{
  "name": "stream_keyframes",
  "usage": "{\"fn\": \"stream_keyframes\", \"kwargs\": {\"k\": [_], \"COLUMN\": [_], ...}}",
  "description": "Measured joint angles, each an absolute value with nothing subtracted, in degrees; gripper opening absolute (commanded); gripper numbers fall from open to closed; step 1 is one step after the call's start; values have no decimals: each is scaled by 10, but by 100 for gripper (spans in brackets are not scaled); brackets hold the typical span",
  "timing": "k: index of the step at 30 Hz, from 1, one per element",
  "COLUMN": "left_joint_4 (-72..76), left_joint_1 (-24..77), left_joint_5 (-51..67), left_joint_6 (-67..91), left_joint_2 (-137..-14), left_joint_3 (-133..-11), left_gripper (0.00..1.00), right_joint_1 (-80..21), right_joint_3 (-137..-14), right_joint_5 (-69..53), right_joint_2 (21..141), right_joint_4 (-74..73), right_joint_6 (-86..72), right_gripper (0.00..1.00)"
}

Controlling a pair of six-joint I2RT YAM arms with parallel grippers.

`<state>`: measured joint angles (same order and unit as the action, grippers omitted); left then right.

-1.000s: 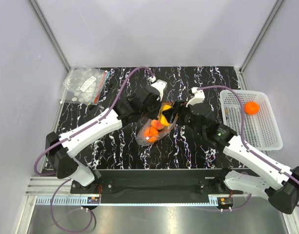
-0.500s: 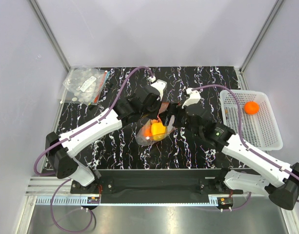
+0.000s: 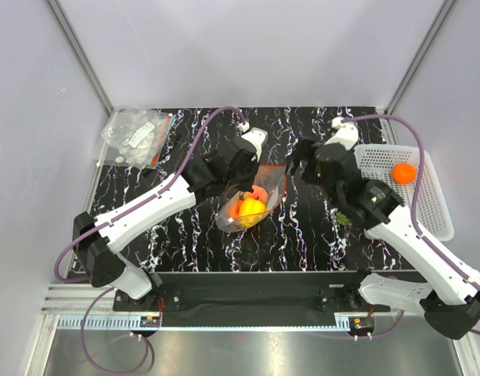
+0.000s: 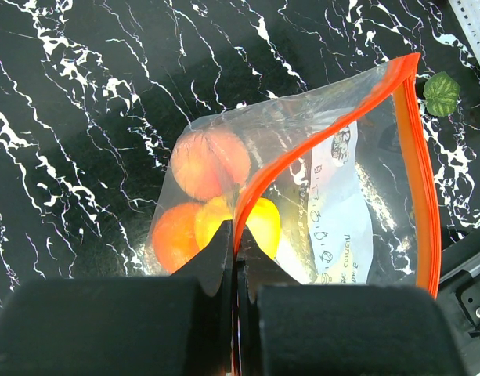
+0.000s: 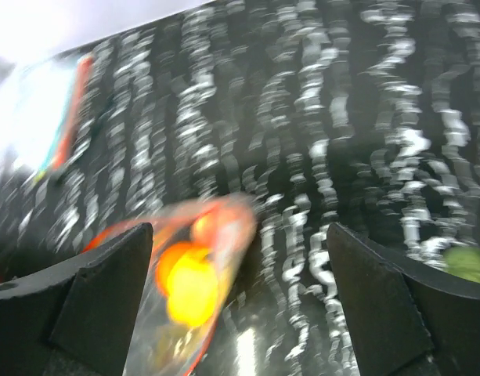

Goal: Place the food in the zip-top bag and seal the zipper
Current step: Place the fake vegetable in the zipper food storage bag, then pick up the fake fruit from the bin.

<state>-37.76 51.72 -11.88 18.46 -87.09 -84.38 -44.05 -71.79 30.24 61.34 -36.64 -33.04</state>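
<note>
Next, the right gripper moves to the right in the top view, then down to close around the orange fruit, as the white basket still holds food.
The zip-top bag (image 3: 255,205) hangs mouth-up at the middle of the table. My left gripper (image 4: 236,252) is shut on its red-orange zipper (image 4: 259,184), holding one lip while the other lip (image 4: 424,180) bows away, so the mouth stands open. Inside lie a peach-pink fruit (image 4: 211,160), an orange fruit (image 4: 174,235) and a yellow fruit (image 4: 259,227). My right gripper (image 3: 300,166) hovers to the right of the bag, open and holding nothing. Its view is blurred, with the bag and the yellow fruit (image 5: 191,291) low between its fingers (image 5: 99,301).
A white basket (image 3: 427,215) at the right edge holds one orange fruit (image 3: 404,172). A small green leaf (image 3: 343,219) lies on the marble top right of the bag. A pile of spare clear bags (image 3: 138,137) sits at the back left corner.
The yellow fruit has dropped from my right gripper into the bag. That gripper has opened wide and pulled back to the right. The left gripper has held still.
</note>
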Motion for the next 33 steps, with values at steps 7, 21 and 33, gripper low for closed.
{"fn": "stream_keyframes", "kwargs": {"k": [7,21,33], "left_joint_4": [-378,-382,-416], "left_joint_1": [517,517,517], "left_joint_5": [-119,-118,-110], "left_joint_6": [184,184,180], "left_joint_2": [-870,-870,-870], "left_joint_3": [-844,-844,-863], "left_gripper": [0,0,0], "right_joint_1": [-159,187,246], "right_joint_3": [-731,-724,-806], "right_joint_5": [261,187,124], "right_joint_2": [686,855,1077], "right_joint_4": [-400,-337,-256], "right_joint_6": [-310,-319,-324], "right_gripper": [99,99,100]}}
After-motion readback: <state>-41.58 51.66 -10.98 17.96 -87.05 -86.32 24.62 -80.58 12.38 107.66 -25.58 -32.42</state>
